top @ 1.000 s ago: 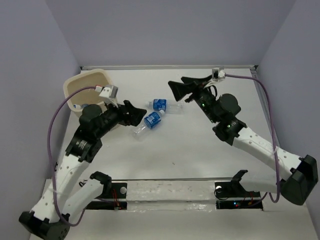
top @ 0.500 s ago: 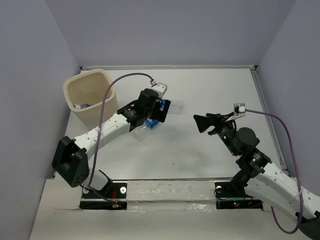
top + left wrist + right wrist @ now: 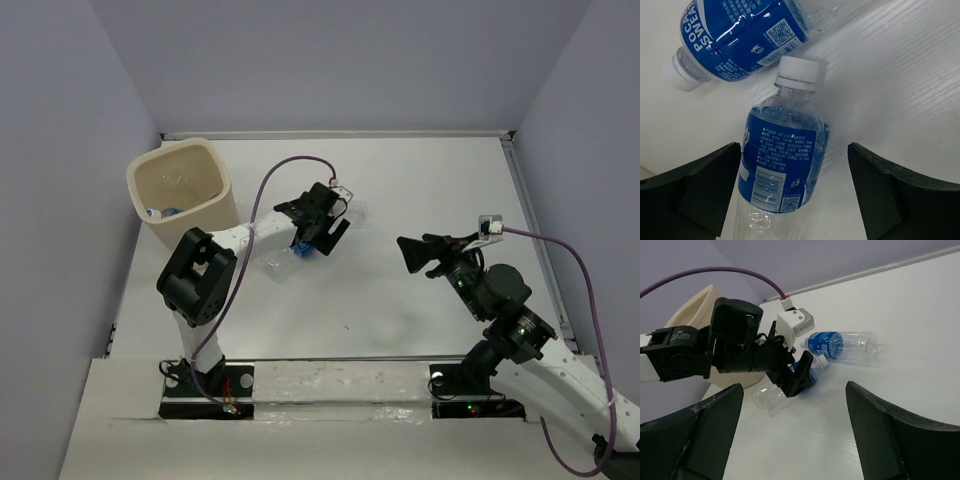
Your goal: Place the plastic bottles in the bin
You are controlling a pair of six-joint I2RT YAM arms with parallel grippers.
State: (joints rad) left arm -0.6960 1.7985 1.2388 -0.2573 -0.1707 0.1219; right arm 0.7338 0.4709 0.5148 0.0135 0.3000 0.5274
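Note:
The nearer bottle's blue label (image 3: 303, 249) (image 3: 781, 161) is just below, and my left gripper's fingertips are already on both sides of it. My left gripper will lower its open fingers and close on it next.
Two clear plastic bottles with blue labels and white caps lie on the table. The nearer bottle (image 3: 283, 260) (image 3: 782, 160) lies between the spread fingers of my left gripper (image 3: 316, 233) (image 3: 795, 200), which is open and not closed on it. The second bottle (image 3: 348, 212) (image 3: 740, 40) (image 3: 842, 345) lies just beyond, its cap end near the first bottle's cap. The cream bin (image 3: 180, 190) (image 3: 690, 305) stands at the far left, with a blue-labelled bottle (image 3: 160, 212) inside. My right gripper (image 3: 410, 250) (image 3: 795, 435) is open and empty, right of the bottles.
The left arm's purple cable (image 3: 290, 165) arcs over the table beside the bin. The back wall edge (image 3: 340, 133) and the side walls bound the white table. The left arm (image 3: 700, 355) shows in the right wrist view between the bin and the bottles.
My left arm has swung from beside the bin out over the bottles, and its open gripper now straddles the nearer one. My right arm has pulled back from the far middle to the near right.

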